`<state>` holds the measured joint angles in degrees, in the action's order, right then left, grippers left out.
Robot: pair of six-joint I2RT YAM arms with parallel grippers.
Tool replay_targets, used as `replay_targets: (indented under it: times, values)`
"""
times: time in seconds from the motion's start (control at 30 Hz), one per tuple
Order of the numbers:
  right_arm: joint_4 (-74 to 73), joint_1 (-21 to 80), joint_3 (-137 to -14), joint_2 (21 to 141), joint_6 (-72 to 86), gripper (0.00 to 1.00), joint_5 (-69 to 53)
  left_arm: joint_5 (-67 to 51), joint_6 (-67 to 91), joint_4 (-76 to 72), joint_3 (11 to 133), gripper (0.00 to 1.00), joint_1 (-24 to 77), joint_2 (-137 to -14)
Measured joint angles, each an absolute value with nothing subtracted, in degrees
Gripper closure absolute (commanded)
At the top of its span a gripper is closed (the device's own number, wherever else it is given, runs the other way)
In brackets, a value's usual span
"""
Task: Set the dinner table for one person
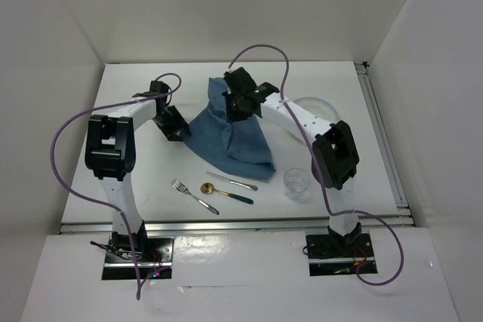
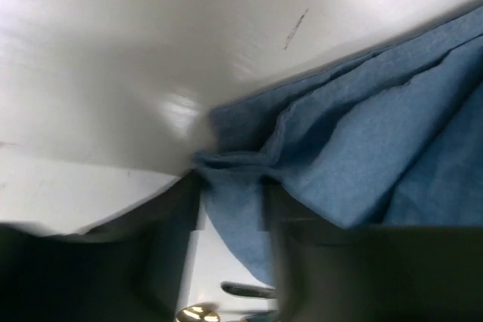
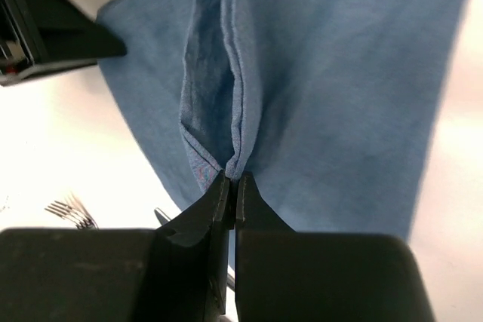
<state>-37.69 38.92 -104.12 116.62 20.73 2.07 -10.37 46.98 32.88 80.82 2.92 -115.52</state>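
The placemat (image 1: 234, 141) hangs bunched, so the robot's right gripper should next move toward the white plate, to the right in the top view, and let go of the placemat's pinched fold.
The blue cloth placemat (image 1: 234, 141) is lifted into a tent over the middle of the white dinner table (image 1: 373, 133). My right gripper (image 1: 235, 107) is shut on a pinched fold near its raised middle, seen close in the right wrist view (image 3: 234, 179), where the cloth (image 3: 332, 73) hangs below. My left gripper (image 1: 177, 130) is closing on the cloth's left corner. In the left wrist view (image 2: 230, 186) that bunched corner (image 2: 377, 126) fills the narrow gap between the fingers.
A fork (image 1: 192, 194), a gold-bowled spoon (image 1: 207, 188) and a knife (image 1: 232, 181) lie near the front edge. A clear glass (image 1: 296, 183) stands to their right. A white plate (image 1: 321, 103) sits partly behind the right arm. White walls enclose the table.
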Motion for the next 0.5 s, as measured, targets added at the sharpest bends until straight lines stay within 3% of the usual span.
replay_targets:
  times: [0.07,0.3,0.5]
  values:
    - [-37.5,37.3,-103.5,115.4,20.8,1.0,1.5,-9.6,47.3,32.8,81.3,1.0,3.6,-116.2]
    - [-37.2,29.5,-103.9,113.0,20.8,1.0,-2.2,-8.8,45.7,37.7,90.7,1.0,3.6,-120.2]
    - [-37.2,18.7,-104.6,108.4,20.8,1.0,-5.5,-9.2,42.8,42.3,101.3,1.0,-1.8,-115.7]
